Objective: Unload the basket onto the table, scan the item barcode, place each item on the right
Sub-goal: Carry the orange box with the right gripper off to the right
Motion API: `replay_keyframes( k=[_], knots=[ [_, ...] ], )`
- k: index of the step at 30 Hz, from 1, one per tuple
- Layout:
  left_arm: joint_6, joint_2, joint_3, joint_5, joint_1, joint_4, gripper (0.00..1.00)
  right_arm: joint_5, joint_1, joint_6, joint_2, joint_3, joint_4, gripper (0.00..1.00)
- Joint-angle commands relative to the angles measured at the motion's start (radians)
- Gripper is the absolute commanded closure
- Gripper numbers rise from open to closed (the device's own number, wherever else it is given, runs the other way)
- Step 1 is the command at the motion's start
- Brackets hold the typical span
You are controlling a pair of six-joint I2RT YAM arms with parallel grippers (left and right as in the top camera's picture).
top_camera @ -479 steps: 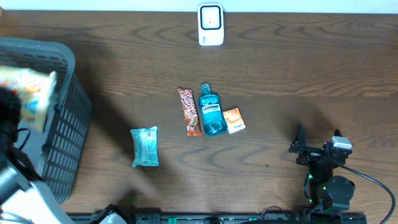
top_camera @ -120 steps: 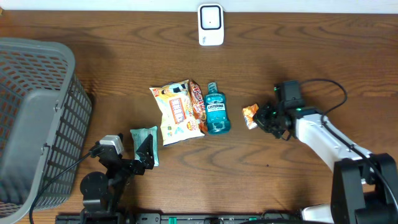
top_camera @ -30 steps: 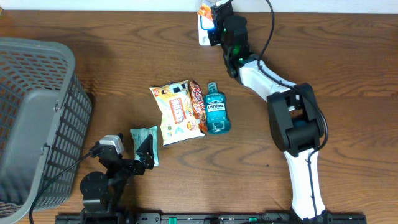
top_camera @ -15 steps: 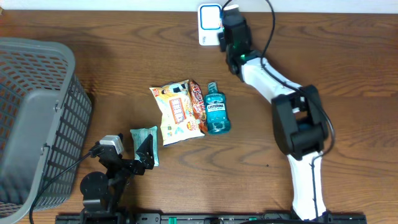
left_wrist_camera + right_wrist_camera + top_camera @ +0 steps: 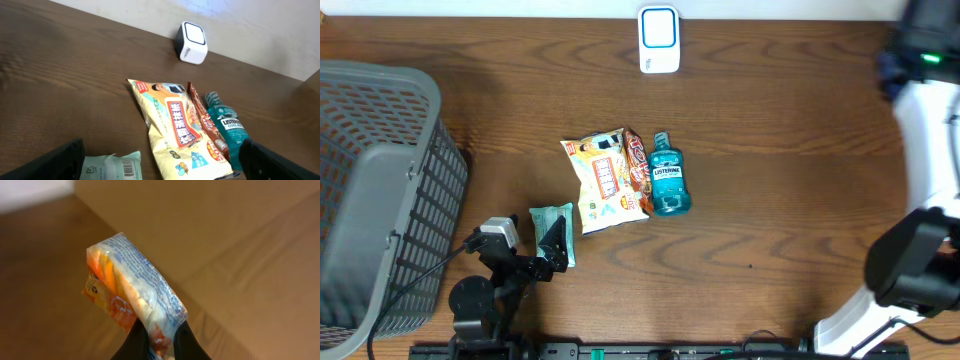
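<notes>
I should swing my right gripper toward the table's right side in the overhead view and down to release the packet there.
A small orange and white packet [image 5: 132,287] is pinched in my right gripper [image 5: 157,332], whose jaws are shut on its lower end; the packet's printed seam faces the camera. In the overhead view the right arm [image 5: 932,100] shows, at the far right edge, with its gripper blurred at the top right and the packet out of view. The white scanner [image 5: 659,40] with a blue-lit face stands at the back centre, also visible as the scanner [image 5: 192,42] in the left wrist view. My left gripper [image 5: 548,255] rests open at the front left, and my left gripper [image 5: 165,170] holds nothing.
A yellow snack bag [image 5: 605,180], a red-brown bar [image 5: 638,165] and a blue Listerine bottle [image 5: 668,178] lie together mid-table. A mint-green packet [image 5: 552,225] with a barcode lies by the left gripper. A grey basket [image 5: 380,180] stands at the left edge.
The right arm has swung away from the scanner to the far right edge, carrying the orange packet. The left arm has set the yellow snack bag on the table.
</notes>
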Motion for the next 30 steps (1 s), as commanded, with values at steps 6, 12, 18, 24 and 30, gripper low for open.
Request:
replay_keyframes(
  k=[6, 12, 18, 24, 30],
  knots=[
    [0.002, -0.003, -0.010, -0.008, -0.002, -0.024, 0.02, -0.396, -0.328, 0.054, 0.170, -0.053, -0.008, 0.99],
    [0.002, -0.003, -0.010, -0.008, -0.002, -0.024, 0.02, -0.437, -0.455, 0.054, 0.255, -0.053, 0.005, 0.90],
    [0.002, -0.003, -0.010, -0.008, -0.002, -0.024, 0.02, -0.485, -0.521, 0.054, 0.234, -0.040, 0.024, 0.57],
    [0.002, -0.003, -0.010, -0.008, -0.002, -0.024, 0.02, -0.811, -0.513, 0.060, 0.059, -0.034, 0.019, 0.01],
    [0.002, -0.003, -0.010, -0.008, -0.002, -0.024, 0.02, -1.324, -0.456, 0.224, -0.134, -0.034, -0.011, 0.01]
  ],
)
